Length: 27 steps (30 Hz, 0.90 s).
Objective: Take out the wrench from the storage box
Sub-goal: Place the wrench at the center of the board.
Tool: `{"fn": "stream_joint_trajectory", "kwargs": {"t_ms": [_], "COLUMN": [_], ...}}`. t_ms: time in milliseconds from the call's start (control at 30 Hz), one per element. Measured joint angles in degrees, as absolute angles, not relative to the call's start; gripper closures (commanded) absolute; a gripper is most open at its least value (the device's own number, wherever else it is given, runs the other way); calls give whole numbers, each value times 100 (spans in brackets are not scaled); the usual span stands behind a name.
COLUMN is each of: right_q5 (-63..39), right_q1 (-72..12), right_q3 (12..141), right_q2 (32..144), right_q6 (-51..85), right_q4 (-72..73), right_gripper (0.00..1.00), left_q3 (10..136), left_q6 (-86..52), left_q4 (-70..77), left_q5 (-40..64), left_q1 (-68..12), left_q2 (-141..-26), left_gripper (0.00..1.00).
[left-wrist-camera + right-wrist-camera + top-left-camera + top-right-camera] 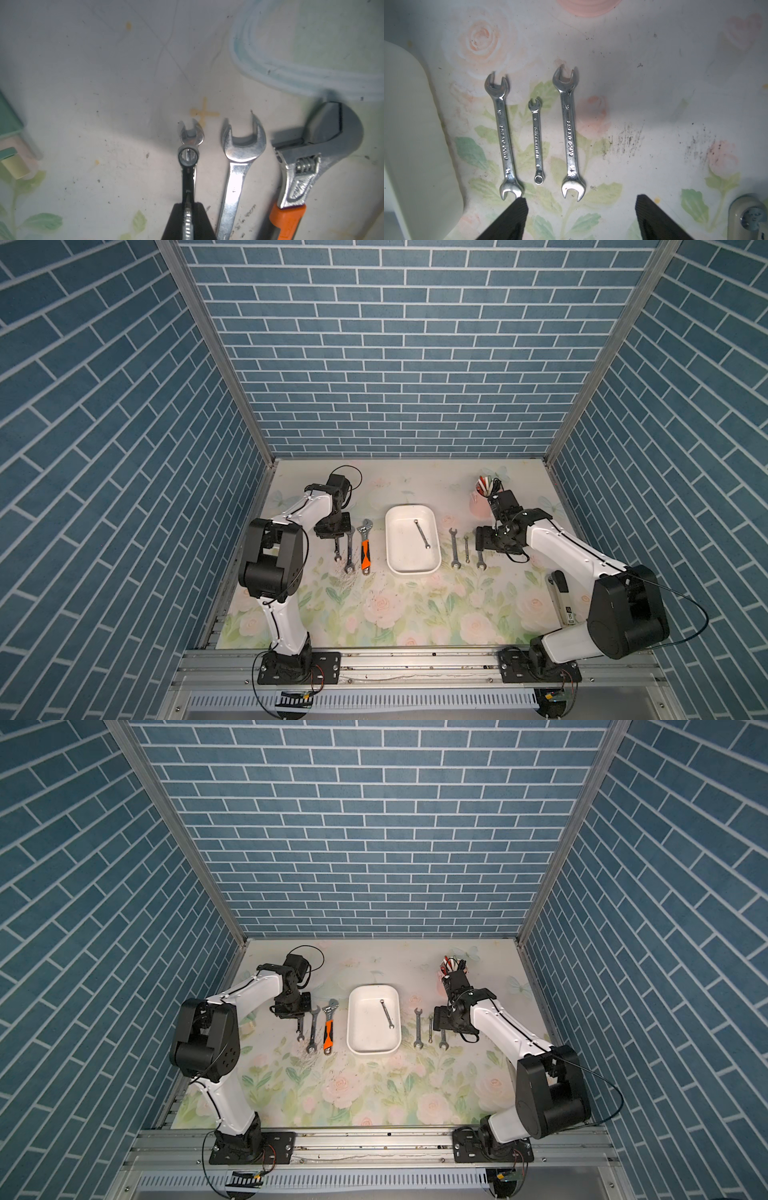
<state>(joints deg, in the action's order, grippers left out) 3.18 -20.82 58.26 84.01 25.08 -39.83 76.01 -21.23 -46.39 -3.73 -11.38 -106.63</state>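
I need to move my left gripper away from the box (411,572) and down next, and release the small wrench's handle on the bare tabletop past the open-end head. The wrench with that head lies beneath.
The white storage box (411,572) (372,1052) sits mid-table in both top views, and its side shows in the right wrist view (415,124). One slim steel wrench (422,534) (386,1014) lies slanted inside it. Left of the box, my left gripper (332,533) (188,209) is shut on the shank of a small wrench (188,155) outside the box, ring end forward. An open-end head lies just beyond that ring. My right gripper (482,545) (581,199) hangs open over the mat right of the box, holding nothing.
A larger open-end wrench (350,549) (239,166) and an orange-handled adjustable wrench (365,545) (301,176) lie beside the left gripper. Three wrenches (454,547) (502,135) (537,141) (570,133) lie right of the box. A pink cup of pens (482,497) stands behind them.
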Motion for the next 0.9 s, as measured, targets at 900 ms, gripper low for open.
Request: {"fn": "stream_joint_trajectory", "kwargs": {"t_ms": [900], "right_q5": [167], "right_q1": [-2082], "right_q3": [5859], "right_q2": [8390], "right_q6": [2512], "right_q4": [-4036], "right_gripper": [19], "left_q3": [7269], "left_q6": [-2005], "left_q4": [-4383], "left_q5": [-1240], "left_q1": [-1041], "left_q2": [-11083], "left_gripper": [78]}}
